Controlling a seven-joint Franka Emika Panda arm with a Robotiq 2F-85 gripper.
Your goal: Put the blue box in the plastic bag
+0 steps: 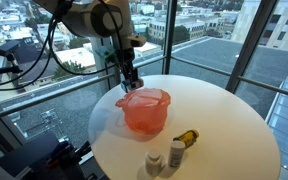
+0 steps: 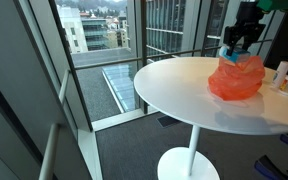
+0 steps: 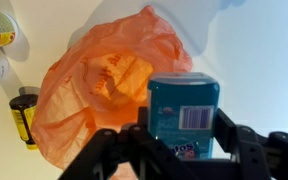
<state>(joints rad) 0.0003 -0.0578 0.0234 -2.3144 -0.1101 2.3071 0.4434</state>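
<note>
My gripper will next move the blue box from the orange bag's rim to over the bag's opening. Then it will lower the box into the orange bag (image 1: 145,101) (image 3: 120,80).
My gripper (image 3: 182,125) is shut on the blue box (image 3: 184,110), which shows a barcode in the wrist view. The orange plastic bag (image 3: 99,80) lies open on the white round table just ahead and to the left of the box. In both exterior views the gripper (image 1: 130,76) (image 2: 240,42) hangs at the rim of the bag (image 1: 144,110) (image 2: 236,78), at its far side. The blue box (image 2: 229,52) peeks out between the fingers.
A white bottle (image 1: 176,152) and another white container (image 1: 154,161) stand on the table (image 1: 224,120) near its front edge, and a yellow-black item (image 1: 188,137) lies on its side there. They show at the left in the wrist view (image 3: 24,115). Glass walls surround the table.
</note>
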